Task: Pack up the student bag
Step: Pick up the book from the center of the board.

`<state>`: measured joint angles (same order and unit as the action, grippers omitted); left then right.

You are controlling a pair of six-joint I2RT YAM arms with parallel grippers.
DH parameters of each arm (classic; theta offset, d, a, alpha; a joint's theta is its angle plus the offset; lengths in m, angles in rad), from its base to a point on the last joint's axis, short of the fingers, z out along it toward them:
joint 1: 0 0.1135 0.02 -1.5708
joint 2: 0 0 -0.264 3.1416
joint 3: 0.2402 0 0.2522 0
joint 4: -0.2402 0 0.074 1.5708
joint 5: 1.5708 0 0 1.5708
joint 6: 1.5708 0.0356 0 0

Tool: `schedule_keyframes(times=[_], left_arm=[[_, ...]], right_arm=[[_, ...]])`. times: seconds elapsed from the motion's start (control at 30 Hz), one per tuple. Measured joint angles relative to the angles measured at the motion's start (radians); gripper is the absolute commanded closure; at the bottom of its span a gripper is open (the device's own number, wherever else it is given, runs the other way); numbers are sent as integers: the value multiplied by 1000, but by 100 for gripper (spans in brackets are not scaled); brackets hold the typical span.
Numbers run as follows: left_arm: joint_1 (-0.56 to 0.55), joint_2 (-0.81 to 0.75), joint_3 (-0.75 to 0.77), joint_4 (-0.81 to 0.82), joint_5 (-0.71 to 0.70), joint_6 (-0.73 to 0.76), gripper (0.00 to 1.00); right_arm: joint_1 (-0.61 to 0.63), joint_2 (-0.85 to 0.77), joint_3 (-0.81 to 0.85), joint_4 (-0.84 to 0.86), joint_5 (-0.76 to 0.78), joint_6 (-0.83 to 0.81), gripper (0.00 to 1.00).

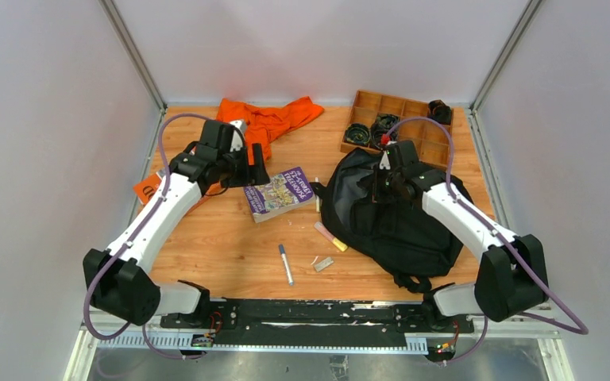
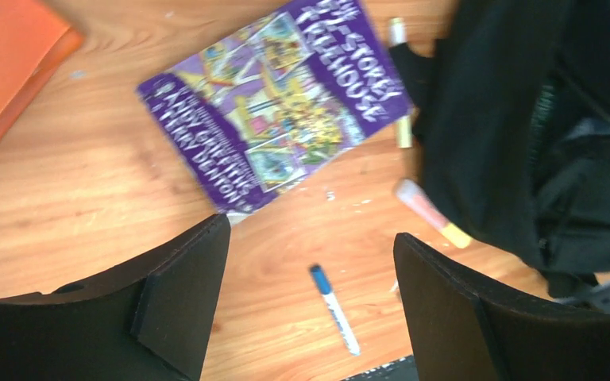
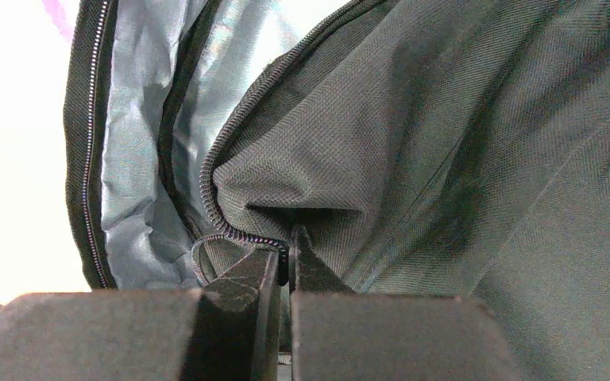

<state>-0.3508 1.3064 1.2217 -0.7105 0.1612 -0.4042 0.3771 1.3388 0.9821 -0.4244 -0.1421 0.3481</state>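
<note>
Next, my left gripper moves down, turns its open fingers astride the purple book's author-name edge point(image 1: 251, 208) point(image 2: 205, 184) by the book's near corner and closes, as bare tabletop borders that edge.
The black student bag point(image 1: 397, 214) lies right of centre, its main zip open and grey lining showing point(image 3: 139, 143). My right gripper point(image 1: 387, 181) is shut on the bag's zippered edge point(image 3: 242, 236) and holds the flap. A purple book point(image 1: 279, 193) lies flat left of the bag, also in the left wrist view point(image 2: 282, 99). My left gripper point(image 1: 254, 168) hangs open and empty above the left end of the book; its fingers point(image 2: 179, 298) frame a blue-capped marker point(image 2: 333, 308). A pink and yellow highlighter point(image 2: 431, 213) lies against the bag's edge.
An orange cloth point(image 1: 274, 119) lies at the back. An orange folder point(image 1: 149, 189) is at the left. A wooden compartment tray point(image 1: 397, 119) with black items stands at the back right. A marker point(image 1: 285, 263) and a small eraser point(image 1: 324, 263) lie near the front.
</note>
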Motion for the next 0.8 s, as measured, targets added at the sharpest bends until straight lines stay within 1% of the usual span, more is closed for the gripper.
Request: schedule_keyframes(times=[0.2,0.23,0.3,0.37,0.47,0.63,0.7,0.8], left_arm=[[55,1,-90,-10,-154,-23,19],[56,6,-101,-5,-178,-21,17],[60,30,-110,-1,-201,-21,17],[61,76,-109,4,-218,-35,19],[69,152,-127,42,-208,-83,21],[82,211,-254,163,-149,-182,21],[93,220,-312,233,-108,-215,24],[107,241,-369,326,-52,-260,32]], right_arm=[[0,-12,-14,25,-6,10,100],[0,-20,-16,26,-7,9,100],[0,-40,-22,26,-7,9,100],[0,-63,-29,26,-8,9,100],[0,-91,-38,27,-15,9,100],[0,-116,-64,29,-32,14,100],[0,-119,-66,30,-43,19,100],[0,-120,-68,34,-57,23,100]])
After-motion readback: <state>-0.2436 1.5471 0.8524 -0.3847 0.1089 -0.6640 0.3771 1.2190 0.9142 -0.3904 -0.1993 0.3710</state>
